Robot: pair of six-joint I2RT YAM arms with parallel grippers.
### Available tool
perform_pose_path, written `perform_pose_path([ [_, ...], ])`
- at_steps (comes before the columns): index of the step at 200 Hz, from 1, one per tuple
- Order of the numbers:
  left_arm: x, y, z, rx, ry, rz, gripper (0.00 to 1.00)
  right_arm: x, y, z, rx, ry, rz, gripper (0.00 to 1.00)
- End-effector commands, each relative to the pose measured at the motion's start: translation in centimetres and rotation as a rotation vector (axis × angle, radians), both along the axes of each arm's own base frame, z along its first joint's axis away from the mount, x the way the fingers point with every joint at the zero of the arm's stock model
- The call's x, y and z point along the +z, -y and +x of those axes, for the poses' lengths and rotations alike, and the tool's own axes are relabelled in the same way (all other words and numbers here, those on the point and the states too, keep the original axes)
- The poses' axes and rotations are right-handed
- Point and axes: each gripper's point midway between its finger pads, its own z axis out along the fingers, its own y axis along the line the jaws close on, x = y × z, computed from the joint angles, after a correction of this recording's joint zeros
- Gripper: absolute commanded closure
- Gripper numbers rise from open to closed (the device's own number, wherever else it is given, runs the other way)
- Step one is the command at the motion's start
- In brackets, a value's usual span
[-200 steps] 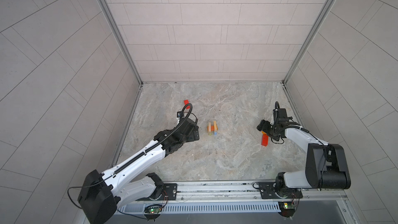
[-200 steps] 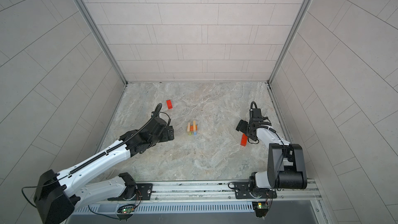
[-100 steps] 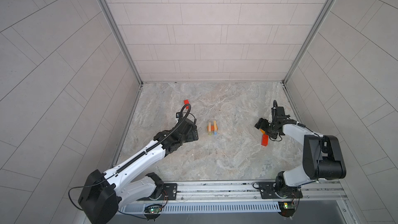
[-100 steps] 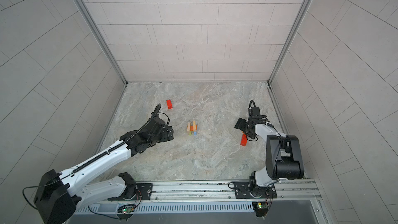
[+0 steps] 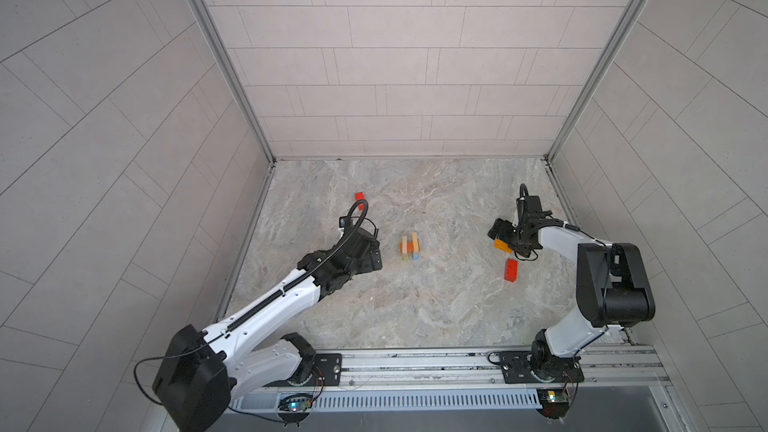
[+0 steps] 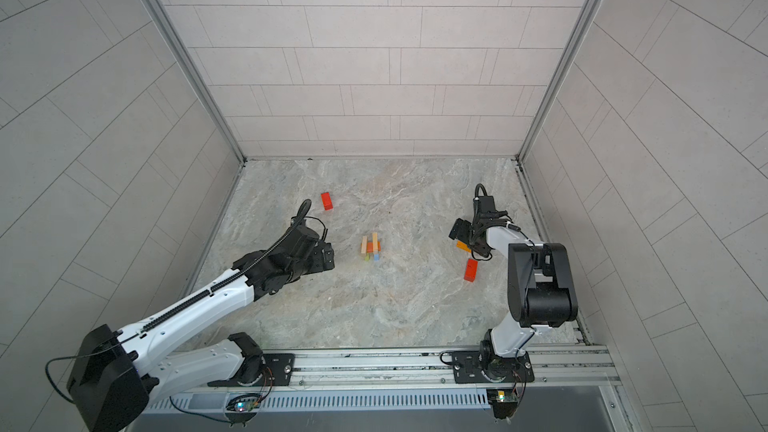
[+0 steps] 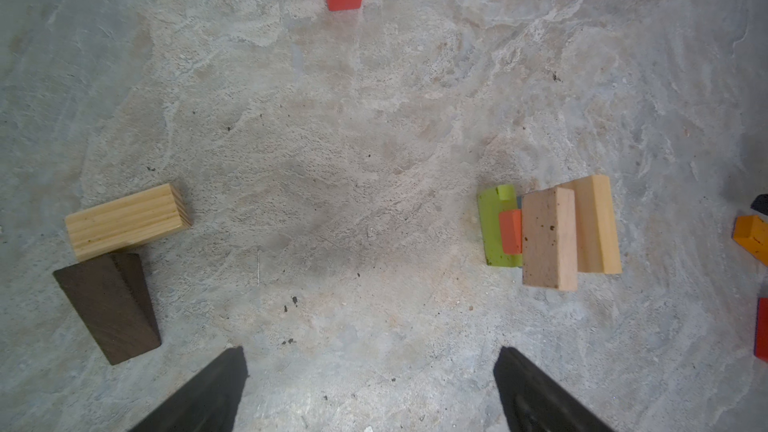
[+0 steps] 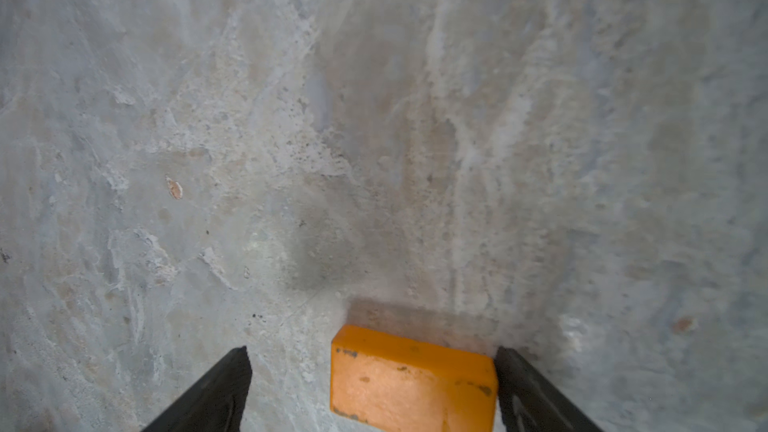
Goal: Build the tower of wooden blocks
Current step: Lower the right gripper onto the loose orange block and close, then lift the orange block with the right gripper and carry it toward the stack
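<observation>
The orange block is slanted against just one open finger, so next my right gripper will turn, move toward the tower (image 5: pixel 410 246), square over the block's middle (image 5: pixel 502 245), and close.
The tower (image 5: pixel 410 246) (image 6: pixel 371 247) stands mid-floor. In the left wrist view it shows a lime green block (image 7: pixel 492 230), a red block (image 7: pixel 511 231) and two tan blocks (image 7: pixel 548 238) on top. My left gripper (image 7: pixel 370 353) (image 5: pixel 372 261) is open and empty, just left of the tower. A loose tan block (image 7: pixel 124 222) and a dark brown block (image 7: pixel 108 307) lie beside it. My right gripper (image 8: pixel 372 353) (image 5: pixel 505 238) is open around an orange block (image 8: pixel 411 380) (image 5: pixel 503 246) on the floor. The block touches one finger and stands apart from the other.
One red block (image 5: pixel 359 197) (image 6: pixel 327 200) lies behind the left gripper. Another red block (image 5: pixel 511 270) (image 6: pixel 471 270) lies just in front of the right gripper. Tiled walls close in the marble floor (image 5: pixel 415 305) on three sides, and the arms' rail (image 5: pixel 415 367) runs along the front.
The right gripper has shifted a little to the left and farther back, its jaws opening slightly wider, and the orange block now shows beside it. The left arm has barely moved.
</observation>
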Motion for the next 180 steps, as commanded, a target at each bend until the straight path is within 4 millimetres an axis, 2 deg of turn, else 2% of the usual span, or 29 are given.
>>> perform_pose_path([
  [1, -0.3, -0.9, -0.2, 0.027, 0.000, 0.017, 0.00, -1.4, -0.6, -0.9, 0.029, -0.083, -0.054, 0.08],
  [31, -0.2, -1.4, -0.6, 0.035, 0.006, 0.020, 0.00, -1.0, -0.5, -0.3, 0.051, -0.091, -0.103, 0.07],
  [63, -0.2, -1.6, -0.6, 0.038, 0.007, 0.018, 0.00, -0.6, -0.2, -1.0, 0.099, -0.117, -0.174, 0.08],
  [110, -0.3, -1.1, -0.4, 0.030, 0.005, 0.007, 0.00, -0.9, 0.1, -2.4, 0.133, -0.153, -0.228, 0.20],
  [180, -0.3, -1.2, -0.4, 0.031, 0.004, 0.006, 0.00, -1.6, 0.0, -2.4, 0.132, -0.171, -0.234, 0.35],
])
